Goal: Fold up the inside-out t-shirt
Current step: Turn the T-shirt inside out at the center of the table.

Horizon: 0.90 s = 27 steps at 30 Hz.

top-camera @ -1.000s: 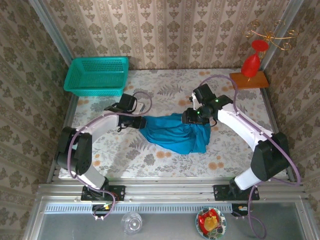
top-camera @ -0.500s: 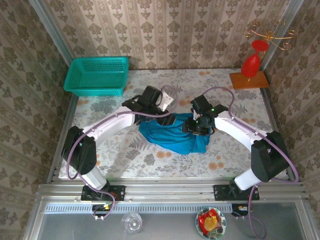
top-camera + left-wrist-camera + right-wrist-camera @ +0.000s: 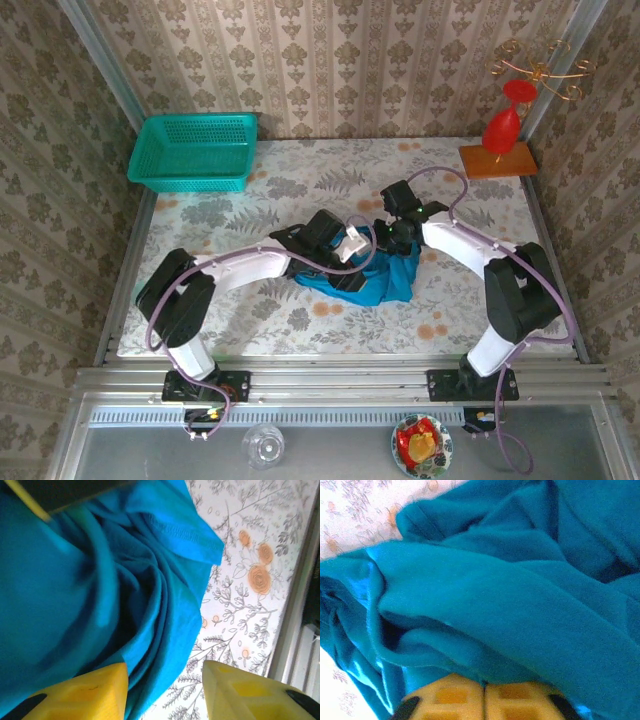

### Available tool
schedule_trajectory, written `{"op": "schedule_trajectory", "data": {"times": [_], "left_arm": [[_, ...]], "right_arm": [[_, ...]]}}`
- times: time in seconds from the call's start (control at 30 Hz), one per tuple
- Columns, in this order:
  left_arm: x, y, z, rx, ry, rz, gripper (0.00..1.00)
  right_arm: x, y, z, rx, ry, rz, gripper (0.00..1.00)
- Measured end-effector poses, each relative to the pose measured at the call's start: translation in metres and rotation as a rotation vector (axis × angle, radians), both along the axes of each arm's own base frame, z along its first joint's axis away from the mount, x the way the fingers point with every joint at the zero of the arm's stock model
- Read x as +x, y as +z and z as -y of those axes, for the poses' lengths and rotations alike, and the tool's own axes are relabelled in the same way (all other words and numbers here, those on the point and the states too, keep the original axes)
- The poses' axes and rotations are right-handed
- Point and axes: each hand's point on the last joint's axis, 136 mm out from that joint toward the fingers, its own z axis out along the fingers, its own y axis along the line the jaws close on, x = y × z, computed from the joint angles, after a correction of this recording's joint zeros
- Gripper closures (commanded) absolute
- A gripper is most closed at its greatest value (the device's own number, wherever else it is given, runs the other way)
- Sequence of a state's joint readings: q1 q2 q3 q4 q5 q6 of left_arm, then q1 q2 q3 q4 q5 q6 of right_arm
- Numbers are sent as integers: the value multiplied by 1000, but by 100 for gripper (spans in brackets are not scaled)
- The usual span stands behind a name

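Observation:
My right gripper should next rise, move away from my left gripper, then release its fold while still raised above the table, as the shirt (image 3: 510, 610) lies crumpled.
The inside-out t-shirt (image 3: 388, 283) is a bright blue crumpled heap in the middle of the floral table. My left gripper (image 3: 347, 252) hangs over the heap's left part. In the left wrist view my left gripper (image 3: 165, 692) is open. One yellow finger (image 3: 80, 695) sits over the blue folds (image 3: 100, 580) and the other (image 3: 250, 692) over bare tablecloth, straddling the shirt's edge. My right gripper (image 3: 400, 236) sits at the heap's far right side. In the right wrist view its jaws (image 3: 484, 700) are pressed together, shut on a fold of the shirt (image 3: 510, 610).
A teal mesh basket (image 3: 195, 150) stands at the back left corner. A red ornament on a wooden block (image 3: 500, 150) stands at the back right. The table's metal rail (image 3: 302, 630) runs close beside the shirt's edge in the left wrist view.
My left arm has swung right, from the shirt's left end to over its middle. My right gripper has closed on the cloth. The shirt is more bunched up.

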<state>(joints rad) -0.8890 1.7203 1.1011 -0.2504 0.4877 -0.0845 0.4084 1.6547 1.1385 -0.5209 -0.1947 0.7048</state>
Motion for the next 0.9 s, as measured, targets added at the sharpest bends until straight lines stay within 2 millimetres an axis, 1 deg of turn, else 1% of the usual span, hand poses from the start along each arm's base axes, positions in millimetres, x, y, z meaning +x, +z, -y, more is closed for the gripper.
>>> {"op": "schedule_trajectory", "data": {"times": [0.03,0.1,0.23,0.27,0.37,0.43,0.53,0.57,0.6,0.63,0.7,0.8,0.9], "left_arm": [[0,-6,3,4,-5,3,56],[5,-8,8,3,-3,26,60],[16,-10,15,8,16,87,87],[18,-10,16,7,20,103,91],[24,-6,17,6,36,141,99],[22,-15,9,41,48,146,100],[13,-39,-15,128,64,121,100],[10,-44,-24,151,70,113,100],[9,-45,-30,159,77,111,100],[8,-44,-37,165,88,113,100],[13,-33,-50,153,119,130,100],[28,-7,-69,106,184,172,100],[44,20,-95,60,260,218,100]], "right_arm": [[2,1,3,-19,2,13,100],[4,0,9,-31,-14,10,100],[6,3,20,-51,-40,18,100],[5,5,22,-57,-46,21,100],[4,15,31,-70,-64,38,100],[9,34,35,-51,-79,83,100],[19,72,42,-14,-103,178,100],[21,81,47,-8,-115,201,100],[22,87,52,-5,-126,215,100],[22,91,57,-5,-138,223,100],[20,94,67,-11,-155,221,100],[14,100,79,-20,-173,223,100],[4,117,91,-24,-199,253,100]]}}
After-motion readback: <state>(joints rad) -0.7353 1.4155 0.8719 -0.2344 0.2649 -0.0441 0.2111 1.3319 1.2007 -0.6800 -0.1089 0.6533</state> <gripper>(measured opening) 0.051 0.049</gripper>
